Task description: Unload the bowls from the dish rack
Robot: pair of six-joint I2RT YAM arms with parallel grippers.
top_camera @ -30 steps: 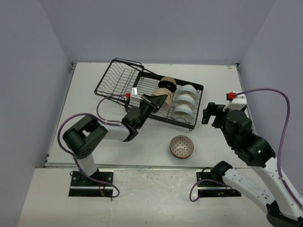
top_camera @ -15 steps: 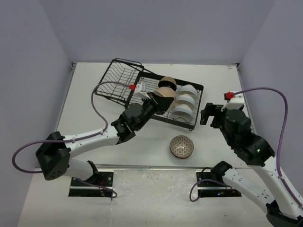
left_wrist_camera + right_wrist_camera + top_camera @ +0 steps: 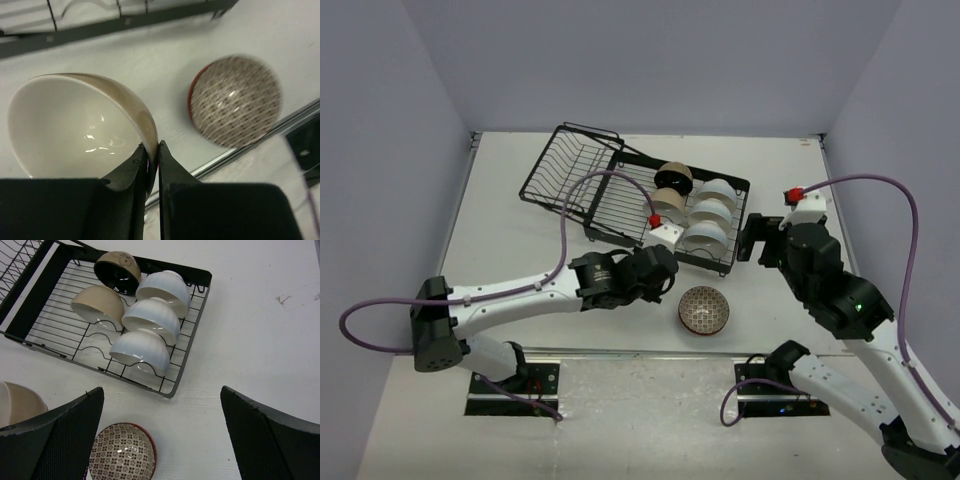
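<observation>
My left gripper lowers, comes back toward the table's front edge and sets the beige bowl down next, since clear table lies beside the brown patterned bowl.
My left gripper is shut on the rim of a beige bowl with a cream inside, held low over the table in front of the dish rack. From above, the left gripper covers that bowl; its edge shows in the right wrist view. A brown patterned bowl stands on the table just right of it. In the dish rack lean three white bowls, a beige bowl and a black-inside bowl. My right gripper hangs open above the rack's near right corner.
The rack's tilted basket section lies at the back left. The table's front edge runs close in front of the patterned bowl. Walls close in the table on the left, back and right.
My left arm has carried the beige bowl out of the rack and forward, down toward the table beside the patterned bowl. The right arm has shifted slightly, still open.
</observation>
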